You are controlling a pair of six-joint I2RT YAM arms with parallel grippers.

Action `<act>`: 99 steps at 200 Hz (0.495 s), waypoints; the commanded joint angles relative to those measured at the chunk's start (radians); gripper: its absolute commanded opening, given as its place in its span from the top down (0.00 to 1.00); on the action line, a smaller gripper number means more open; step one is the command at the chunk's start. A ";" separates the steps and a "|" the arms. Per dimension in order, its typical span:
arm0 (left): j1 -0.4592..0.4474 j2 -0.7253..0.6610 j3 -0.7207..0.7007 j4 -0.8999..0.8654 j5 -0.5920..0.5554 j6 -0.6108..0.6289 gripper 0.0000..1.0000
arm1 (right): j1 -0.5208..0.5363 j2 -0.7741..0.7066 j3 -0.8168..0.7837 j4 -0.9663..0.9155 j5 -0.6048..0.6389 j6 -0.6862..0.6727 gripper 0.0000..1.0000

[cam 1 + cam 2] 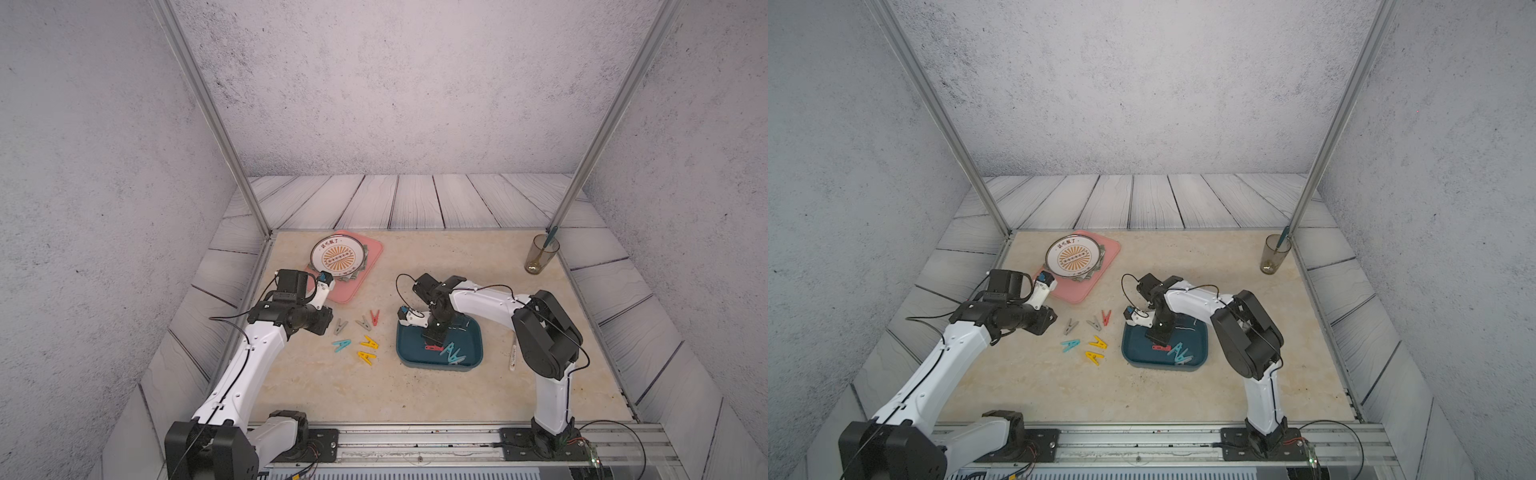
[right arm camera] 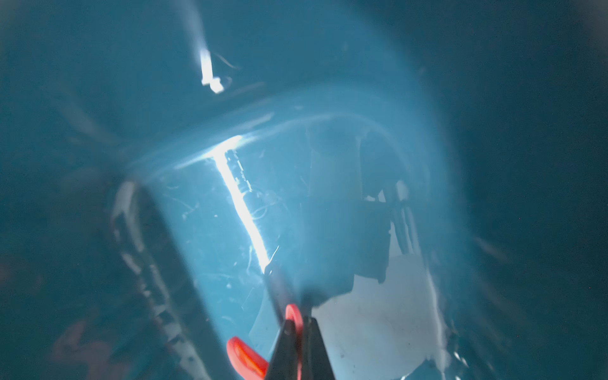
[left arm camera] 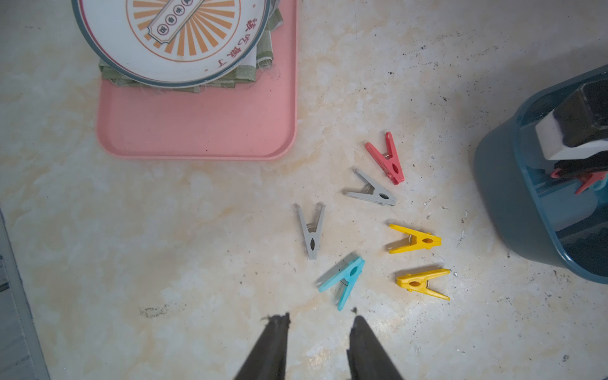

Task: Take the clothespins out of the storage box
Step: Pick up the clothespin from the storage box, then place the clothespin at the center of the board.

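Observation:
My right gripper rises out of the box [image 1: 436, 366] and over the box's rim toward the clothespins on the tabletop next. It then releases the red one, since the box's sides surround it now.
The dark teal storage box [image 1: 436, 366] [image 1: 1163, 368] sits right of the table's middle. My right gripper [image 1: 432, 344] [image 2: 297, 320] reaches down into it and is shut on a red clothespin [image 1: 433, 348] [image 2: 245, 357] just above the box floor. Teal-blue clothespins [image 1: 455, 354] lie in the box's near right corner. Several clothespins lie on the table to the left of the box: red [image 3: 388, 159], two grey [image 3: 373, 190] [image 3: 311, 232], teal-blue [image 3: 345, 279] and two yellow [image 3: 416, 240] [image 3: 421, 283]. My left gripper [image 3: 320, 320] hovers open and empty just short of the teal-blue one.
A pink tray [image 1: 361, 270] with a round plate [image 1: 334, 255] on green cloth stands at the back left. A glass [image 1: 540, 257] holding a utensil is at the back right. A white-handled utensil [image 1: 513, 353] lies between the box and the right arm.

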 commanded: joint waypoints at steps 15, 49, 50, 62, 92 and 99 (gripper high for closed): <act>0.007 -0.015 0.017 -0.018 -0.008 -0.008 0.63 | 0.004 -0.141 0.078 -0.067 -0.037 0.061 0.98; 0.008 -0.015 0.025 -0.018 -0.010 -0.012 0.63 | 0.023 -0.165 0.151 -0.034 -0.145 0.214 0.97; 0.008 -0.015 0.025 -0.018 -0.010 -0.012 0.63 | 0.025 -0.166 0.152 -0.032 -0.147 0.219 0.97; 0.008 -0.015 0.028 -0.020 -0.013 -0.012 0.63 | 0.053 -0.164 0.162 0.014 -0.172 0.285 0.97; 0.009 -0.016 0.028 -0.023 -0.022 -0.010 0.63 | 0.136 -0.127 0.169 0.161 -0.184 0.445 0.97; 0.010 -0.016 0.026 -0.023 -0.024 -0.010 0.63 | 0.152 -0.111 0.173 0.187 -0.177 0.475 0.98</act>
